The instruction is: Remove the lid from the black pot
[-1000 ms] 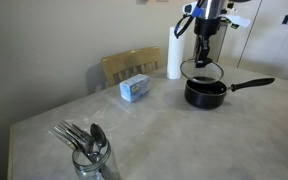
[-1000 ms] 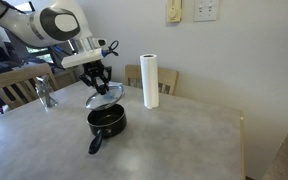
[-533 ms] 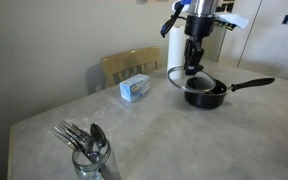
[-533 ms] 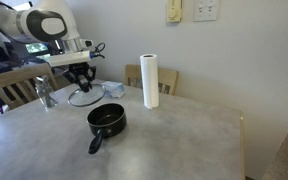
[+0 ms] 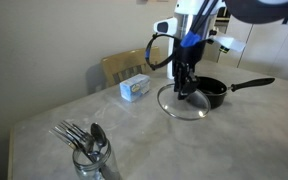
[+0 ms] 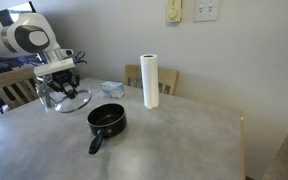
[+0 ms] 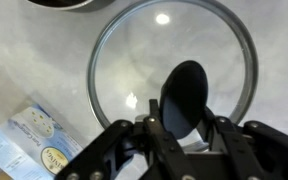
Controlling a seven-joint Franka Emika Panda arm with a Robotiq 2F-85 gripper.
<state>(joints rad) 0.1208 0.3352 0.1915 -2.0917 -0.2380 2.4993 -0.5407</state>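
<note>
The gripper should next move down and away from the packet to the bare tabletop below and let go of the knob, since the lid is still above the table.
The black pot (image 5: pixel 206 94) (image 6: pixel 107 120) stands uncovered on the table, its long handle (image 5: pixel 250 84) sticking out; only its rim shows at the top of the wrist view (image 7: pixel 59 3). My gripper (image 5: pixel 185 86) (image 6: pixel 64 86) (image 7: pixel 187 120) is shut on the black knob of the glass lid (image 5: pixel 184 103) (image 6: pixel 72 99) (image 7: pixel 174 60). It holds the lid low over the table, beside the pot and apart from it.
A white paper towel roll (image 6: pixel 150 81) stands behind the pot. A blue and white packet (image 5: pixel 135 88) (image 7: pixel 34 150) lies near the lid. A glass of cutlery (image 5: pixel 90 156) (image 6: pixel 47 96) stands at the table's corner. Wooden chairs (image 5: pixel 129 65) stand at the table edge.
My gripper has carried the lid sideways off the pot and lowered it close to the tabletop. The pot has stayed in place.
</note>
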